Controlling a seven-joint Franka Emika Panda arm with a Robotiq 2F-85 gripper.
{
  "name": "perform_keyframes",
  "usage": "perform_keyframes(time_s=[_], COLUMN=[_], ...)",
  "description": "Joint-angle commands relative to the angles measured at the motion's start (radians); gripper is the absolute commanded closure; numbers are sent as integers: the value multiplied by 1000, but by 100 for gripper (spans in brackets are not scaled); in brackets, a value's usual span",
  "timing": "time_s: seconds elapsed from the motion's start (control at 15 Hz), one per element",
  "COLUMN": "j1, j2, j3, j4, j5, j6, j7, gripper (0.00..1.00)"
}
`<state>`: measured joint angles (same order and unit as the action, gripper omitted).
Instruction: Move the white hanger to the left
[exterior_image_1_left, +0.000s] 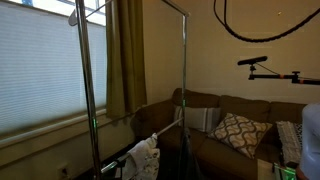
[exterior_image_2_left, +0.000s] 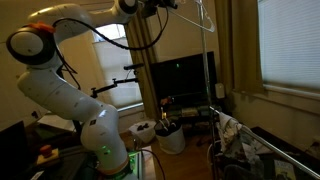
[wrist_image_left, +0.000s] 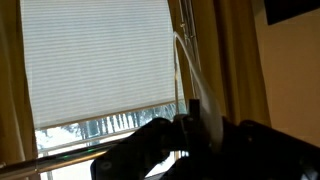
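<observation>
The thin white hanger is already between the gripper's fingers, so the gripper should next move outward toward the blind-covered window (wrist_image_left: 98, 60) and take the hanger along to where it will let go.
The white hanger (wrist_image_left: 190, 80) shows in the wrist view as a thin white strip curving down from the top of the window into my jaws. In an exterior view it (exterior_image_2_left: 206, 18) hangs high up by the rack's pole. My gripper (wrist_image_left: 200, 125) is dark against the light, with its fingers against both sides of the hanger, so it looks shut on it. In an exterior view the white arm reaches up and the gripper (exterior_image_2_left: 172, 6) sits at the top edge, next to the hanger.
A metal garment rack (exterior_image_1_left: 87, 90) stands before the blind-covered window (wrist_image_left: 90, 60), its pole also in the exterior view (exterior_image_2_left: 211, 70). Nearby are tan curtains (exterior_image_1_left: 125, 55), a brown sofa (exterior_image_1_left: 230, 105) with a patterned pillow (exterior_image_1_left: 238, 132), a dark screen (exterior_image_2_left: 180, 80) and a white bag (exterior_image_2_left: 170, 135) on the floor.
</observation>
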<state>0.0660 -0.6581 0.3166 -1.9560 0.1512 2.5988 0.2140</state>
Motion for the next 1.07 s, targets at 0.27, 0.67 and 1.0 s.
perform_keyframes(time_s=[0.27, 0.67, 1.0], j1=[54, 53, 52], j2=[68, 136, 182], j3=[8, 9, -1], j4=[103, 169, 230], j5=[-92, -107, -119], j6=[-56, -102, -133], j7=[-50, -55, -45], gripper=[99, 99, 99])
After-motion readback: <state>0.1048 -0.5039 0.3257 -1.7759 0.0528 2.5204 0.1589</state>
